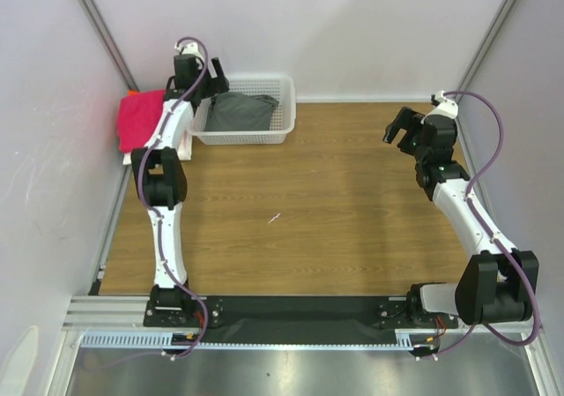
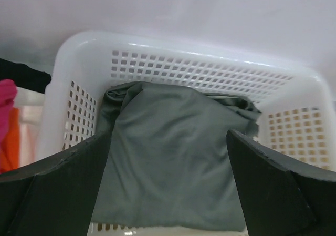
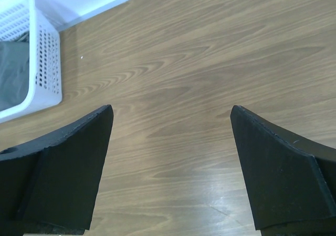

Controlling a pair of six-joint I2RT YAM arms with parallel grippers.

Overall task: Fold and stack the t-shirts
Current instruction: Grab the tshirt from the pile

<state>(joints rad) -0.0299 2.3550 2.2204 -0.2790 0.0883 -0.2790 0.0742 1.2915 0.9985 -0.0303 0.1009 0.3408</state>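
My open left gripper moves down into the basket (image 1: pixel 280 131) next, onto the dark grey t-shirt's bunched edge (image 1: pixel 223 109) beside the t-shirt stack, since it lies below the spread fingers.
A dark grey t-shirt (image 1: pixel 240 110) lies crumpled in the white mesh basket (image 1: pixel 280 131) at the back left. My left gripper (image 1: pixel 213 85) hangs open just above the basket's left end; in the left wrist view the grey shirt (image 2: pixel 168 162) fills the gap between the spread fingers (image 2: pixel 63 183) of the left gripper (image 2: pixel 169 133). A stack of magenta-pink (image 1: pixel 141 118) over orange and white shirts sits left of the basket; its pink and orange edges show in the left wrist view (image 2: pixel 6 125). My right gripper (image 1: pixel 398 131) is open and empty above the bare table at the back right.
The wooden table (image 1: pixel 317 211) is enclosed by white walls at the back and both sides. The basket also shows at the left edge of the right wrist view (image 3: pixel 44 68). A small pale speck (image 1: pixel 274 218) lies mid-table.
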